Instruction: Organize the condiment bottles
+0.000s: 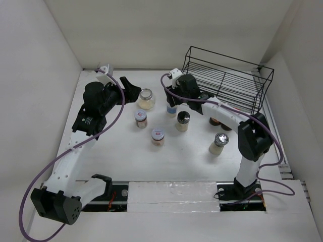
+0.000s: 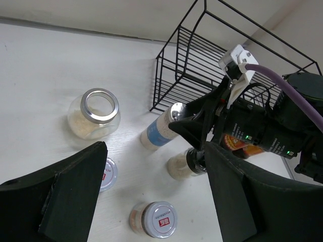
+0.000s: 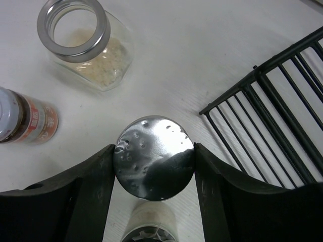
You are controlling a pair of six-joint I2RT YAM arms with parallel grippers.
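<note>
I should move my right gripper up and outward next, then down onto the upper shelf's end (image 1: pixel 196 67) nearest the wide jar, and release the bottle there, because that end is empty.
My right gripper (image 1: pixel 173 100) is shut on the silver lid of the blue-labelled bottle (image 1: pixel 171 108), a finger touching each side (image 3: pixel 154 151). In the left wrist view this bottle (image 2: pixel 160 131) leans beside the rack. My left gripper (image 1: pixel 132 86) is open and empty, just left of a wide silver-rimmed jar (image 1: pixel 146 99) with pale contents (image 2: pixel 94 113). Two white-lidded jars (image 1: pixel 141 119) (image 1: pixel 158 136), a grinder-topped jar (image 1: pixel 182 121) and a silver-lidded jar (image 1: pixel 219 143) stand on the table. Two dark sauce bottles (image 2: pixel 242 143) are partly hidden behind the right arm.
The black wire rack (image 1: pixel 227 80) stands at the back right, right of the held bottle (image 3: pixel 282 116). White walls close the table at the back and both sides. The right arm's forearm (image 1: pixel 227 113) crosses above the sauce bottles.
</note>
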